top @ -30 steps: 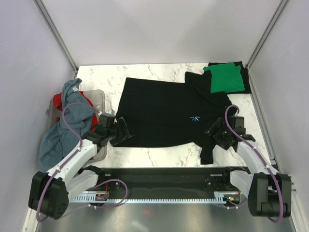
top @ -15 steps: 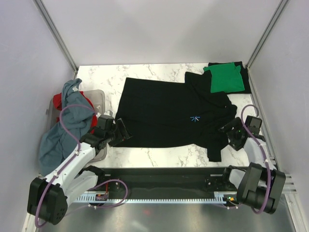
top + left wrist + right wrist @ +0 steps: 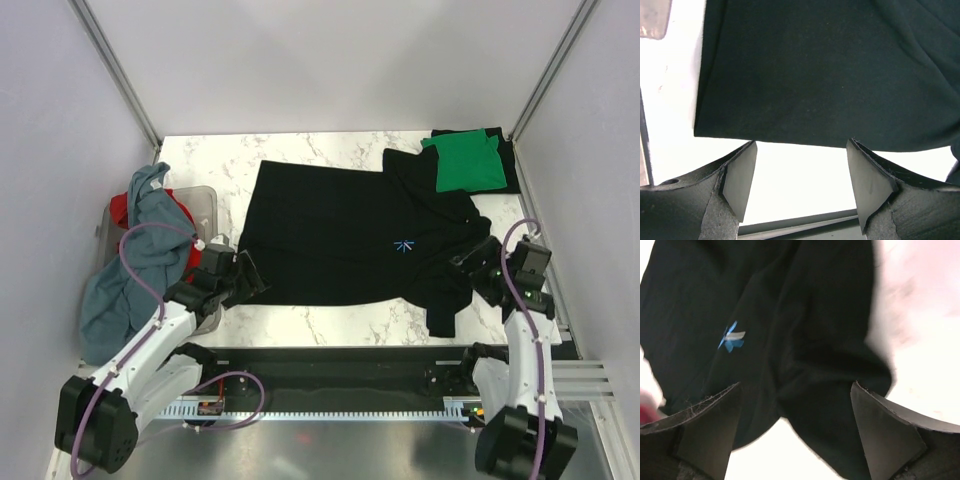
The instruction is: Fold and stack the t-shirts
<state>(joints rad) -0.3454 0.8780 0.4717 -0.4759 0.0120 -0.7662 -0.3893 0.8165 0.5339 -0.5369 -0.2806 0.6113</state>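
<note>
My right gripper goes down, back and to the left in the top view onto the near sleeve next, since the sleeve sticks out past the shirt's side edge.
A black t-shirt (image 3: 350,235) with a small blue mark (image 3: 404,244) lies spread flat on the marble table (image 3: 330,320). Its right sleeve (image 3: 447,300) hangs toward the front edge. My left gripper (image 3: 248,276) is open and empty at the shirt's front left corner; the hem (image 3: 805,100) lies just past my fingertips. My right gripper (image 3: 474,268) is open over the right sleeve (image 3: 840,405), with nothing between its pads. A folded green t-shirt (image 3: 466,162) lies on folded black cloth at the back right. A grey-blue t-shirt (image 3: 128,262) and a red one (image 3: 122,208) drape over the bin.
The translucent grey plastic bin (image 3: 203,212) stands at the left edge, behind my left arm. Side walls close in the table left and right. A black rail (image 3: 340,365) runs along the front edge.
My right gripper has swung out to the right, off the sleeve, and the sleeve now lies further right. My left gripper has pulled back slightly toward the front left.
</note>
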